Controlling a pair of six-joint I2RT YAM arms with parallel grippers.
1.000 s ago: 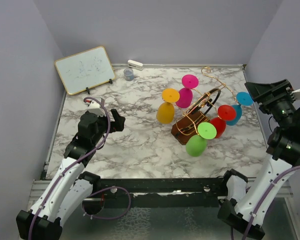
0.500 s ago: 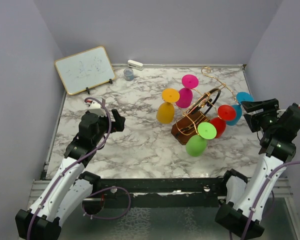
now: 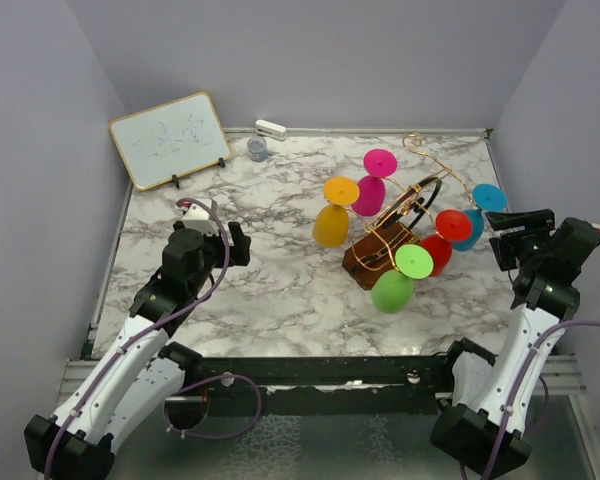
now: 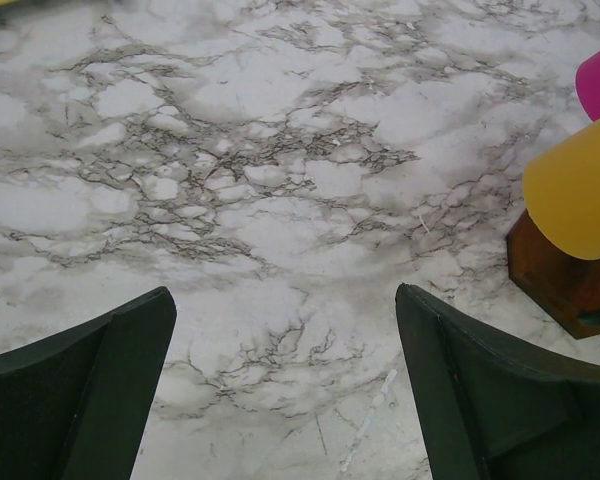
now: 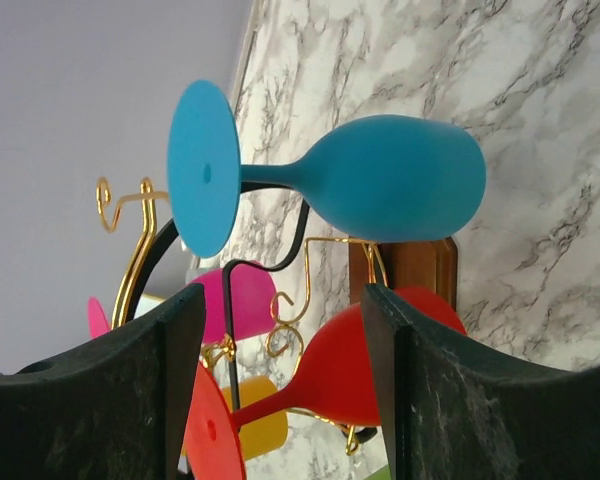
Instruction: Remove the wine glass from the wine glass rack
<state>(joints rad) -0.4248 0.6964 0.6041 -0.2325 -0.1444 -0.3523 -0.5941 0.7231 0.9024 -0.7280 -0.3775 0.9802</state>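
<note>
Next, my right gripper needs to move outward until its open fingers straddle the near edge of the blue foot disc (image 3: 492, 207) (image 5: 212, 245), since that disc lies outward of them.
The wine glass rack (image 3: 398, 210) is a copper wire stand with a dark ring on a brown wooden base (image 3: 365, 262), right of the table's centre. Hanging from it are wine glasses: yellow (image 3: 331, 225), magenta (image 3: 370, 195), red (image 3: 438, 250), blue (image 3: 470, 228) and green (image 3: 392, 290). My right gripper (image 3: 500, 240) is open just right of the blue glass, touching nothing. In the right wrist view the blue glass (image 5: 380, 180) is above my gripper (image 5: 285, 310) and the red glass (image 5: 340, 370) shows beyond the fingers (image 5: 450, 400). My left gripper (image 3: 238, 243) stands open over bare marble at the left.
A small whiteboard (image 3: 170, 138) leans at the back left, with a grey cup (image 3: 257, 149) and a white object (image 3: 271, 129) by the back wall. In the left wrist view the yellow glass (image 4: 577, 195) and the wooden base (image 4: 560, 285) lie at the right edge.
My right arm has come down and moved left, level with the blue and red glasses. The left arm has barely moved.
</note>
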